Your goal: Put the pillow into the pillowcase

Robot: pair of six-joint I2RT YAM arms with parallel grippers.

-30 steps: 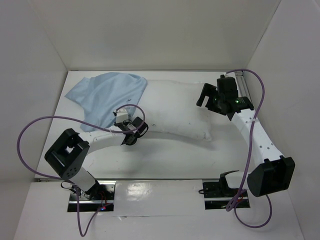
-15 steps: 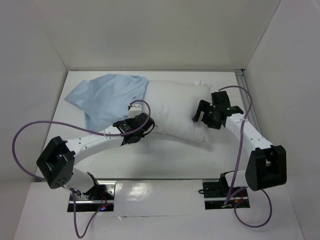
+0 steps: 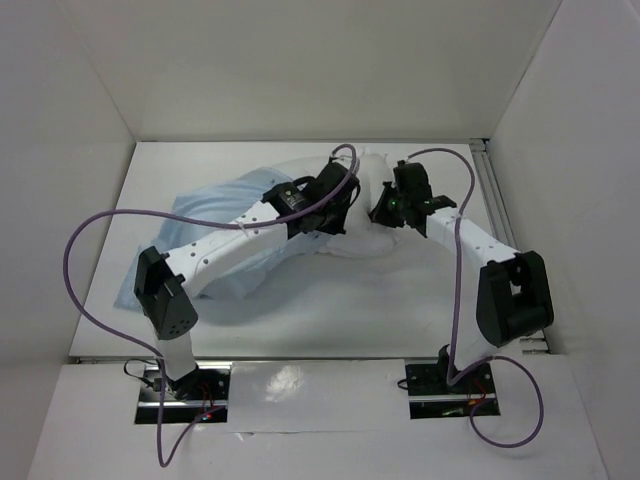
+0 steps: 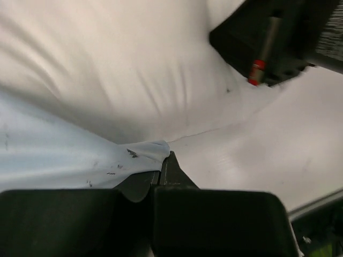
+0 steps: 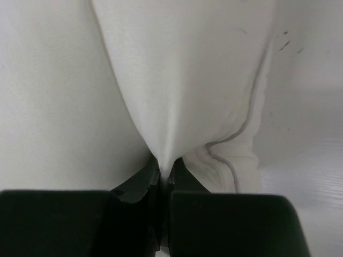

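The bare pillow still bulges beyond the hem, so the left gripper needs to rise next and carry the hem outward toward the table's far edge to release it.
The white pillow (image 3: pixel 366 168) lies across the middle of the table, partly covered by the light blue pillowcase (image 3: pixel 200 212), which stretches leftward along my left arm. My left gripper (image 3: pixel 338 214) is shut on the pillowcase hem (image 4: pixel 140 151), with the bulging pillow (image 4: pixel 134 64) just beyond it. My right gripper (image 3: pixel 381 212) sits close beside it and is shut on a pinched fold of the pillow (image 5: pixel 182 69), next to its seamed edge (image 5: pixel 238 134). In the left wrist view the right gripper (image 4: pixel 268 40) shows at the top right.
White walls enclose the table on the left, back and right. A metal rail (image 3: pixel 492 175) runs along the right edge. Purple cables (image 3: pixel 85 250) loop off both arms. Bare tabletop (image 3: pixel 330 310) lies between the pillow and the arm bases.
My left gripper swept right and away, dragging the pillowcase over the pillow. My right gripper moved left to the pillow's end and went from open to shut on it.
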